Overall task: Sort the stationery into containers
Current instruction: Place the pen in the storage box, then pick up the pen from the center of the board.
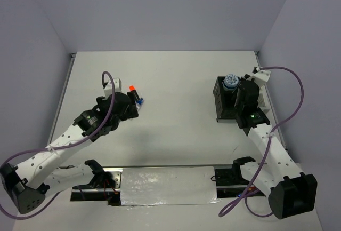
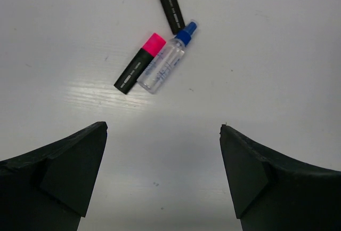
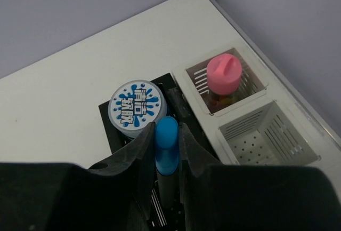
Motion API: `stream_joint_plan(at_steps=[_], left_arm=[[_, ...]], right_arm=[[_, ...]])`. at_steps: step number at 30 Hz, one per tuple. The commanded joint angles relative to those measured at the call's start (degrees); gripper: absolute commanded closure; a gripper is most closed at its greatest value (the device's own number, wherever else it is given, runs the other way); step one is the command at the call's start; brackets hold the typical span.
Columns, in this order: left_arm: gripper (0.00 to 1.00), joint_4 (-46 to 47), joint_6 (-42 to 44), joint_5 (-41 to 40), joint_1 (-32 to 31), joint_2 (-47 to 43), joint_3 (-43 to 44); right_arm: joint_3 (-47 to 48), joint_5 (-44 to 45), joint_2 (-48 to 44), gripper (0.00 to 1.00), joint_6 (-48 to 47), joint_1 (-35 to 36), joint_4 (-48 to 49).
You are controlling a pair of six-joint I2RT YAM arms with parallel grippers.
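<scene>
The marker is lying unsorted on the tabletop, so my left gripper should go down and to the left in the wrist view, onto the black body of the pink-capped marker point(image 2: 139, 64).
My right gripper point(image 3: 166, 135) is shut on a blue-capped marker point(image 3: 167, 145) and holds it over the black mesh organiser point(image 3: 109, 129), beside a blue-white patterned tub point(image 3: 136, 107) that sits in it. The white holder point(image 3: 266, 135) has a pink-capped tube point(image 3: 224, 74) in its far compartment. In the top view the right gripper point(image 1: 244, 98) hangs over the organiser point(image 1: 219, 103). My left gripper point(image 2: 162, 135) is open above the table, just short of a pink-capped marker point(image 2: 139, 64), a clear blue-capped tube point(image 2: 166, 63) and an orange-capped marker point(image 2: 168, 1). They also show in the top view point(image 1: 134, 93).
The table's right edge runs close beside the white holder point(image 1: 265, 100). Purple cables loop from both arms. A shiny plate point(image 1: 168, 185) lies at the near edge between the arm bases.
</scene>
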Motion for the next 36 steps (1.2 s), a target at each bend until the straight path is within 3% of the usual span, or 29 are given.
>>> stream_joint_plan(at_steps=[1, 4, 5, 7, 8, 10, 14, 25, 36], left_arm=[[0.01, 1.7, 1.2, 4.3, 4.8, 2.0, 0.4], [0.01, 2.5, 1.4, 4.3, 7.8, 4.5, 0.9], [0.01, 3.1, 1.4, 3.7, 8.4, 4.9, 0.6], [0.01, 5.3, 1.8, 4.3, 10.0, 6.2, 0.0], [0.01, 6.1, 2.4, 5.1, 11.4, 6.6, -0.7], [0.01, 7.9, 2.5, 6.8, 12.8, 7.5, -1.2], [0.01, 11.0, 5.2, 8.9, 15.9, 8.5, -2.8], [0.01, 10.2, 4.4, 15.3, 23.6, 19.6, -2.9], [0.08, 12.3, 5.0, 14.8, 26.7, 30.0, -0.8]], right_arm=[[-1.1, 0.3, -0.3, 0.91, 0.3, -1.1, 2.0], [-2.3, -1.6, -0.8, 0.68, 1.5, -1.1, 2.2], [-3.3, -1.9, -1.2, 0.48, 2.0, -1.1, 2.4], [-4.3, -2.6, -1.9, 0.34, 2.6, -1.1, 3.0], [-4.8, -3.3, -2.1, 0.19, 3.2, -1.0, 3.1], [-4.6, -4.2, -2.3, 0.02, 3.6, -1.1, 2.3], [-3.2, -7.6, -4.3, 0.0, 5.1, -1.0, -0.9], [-3.6, -30.6, -11.6, 0.0, 5.0, 2.1, -3.8], [-4.3, -37.3, -14.0, 0.0, 4.5, 6.2, -4.3]])
